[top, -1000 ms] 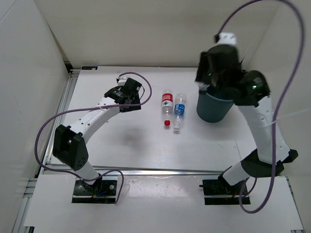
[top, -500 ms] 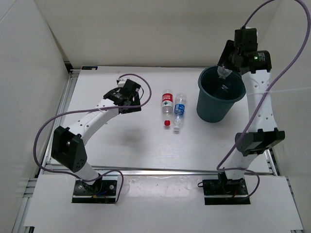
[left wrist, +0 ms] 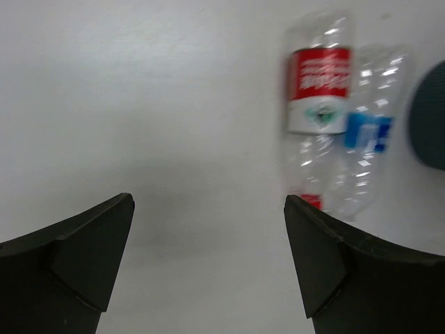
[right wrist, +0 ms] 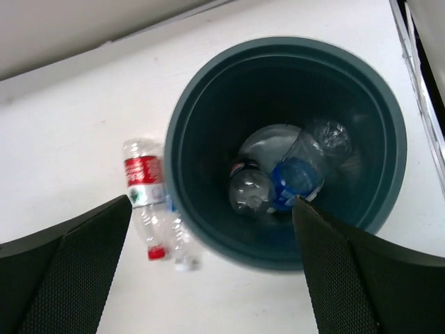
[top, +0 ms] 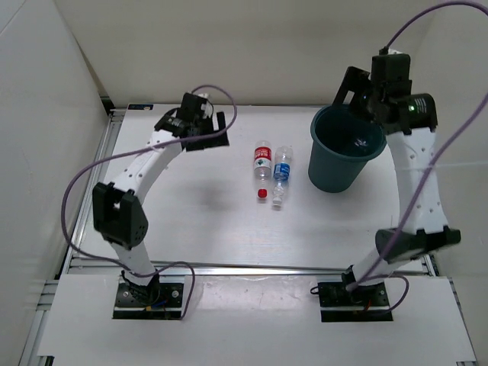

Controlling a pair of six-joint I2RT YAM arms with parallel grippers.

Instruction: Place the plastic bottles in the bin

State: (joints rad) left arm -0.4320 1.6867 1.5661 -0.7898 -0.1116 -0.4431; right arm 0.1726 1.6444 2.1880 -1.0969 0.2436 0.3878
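The robot needs to lower its left gripper toward the right in the top view, onto the bottle's red label (top: 262, 157) (left wrist: 319, 90), because this bottle is closer than the blue-label one on the table.
Two plastic bottles lie side by side in the middle of the table: one with a red label and red cap (top: 262, 169) (left wrist: 318, 104) (right wrist: 144, 184), one with a blue label (top: 282, 175) (left wrist: 368, 132). The dark teal bin (top: 343, 164) (right wrist: 188, 209) stands to their right. Inside it lie a blue-label bottle (right wrist: 300, 175) and a dark-label bottle (right wrist: 250, 189). My right gripper (top: 357, 93) (right wrist: 212, 202) hangs open above the bin, holding nothing. Left of the two bottles on the table, my left gripper (top: 215, 130) (left wrist: 208, 203) is open over bare table.
White walls close the table at the back, left and right. A metal rail (top: 107, 160) runs along the left edge. The bin stands near the back right corner.
My right gripper has opened above the bin and the bottle it held now lies inside. My left arm has swung toward the back of the table.
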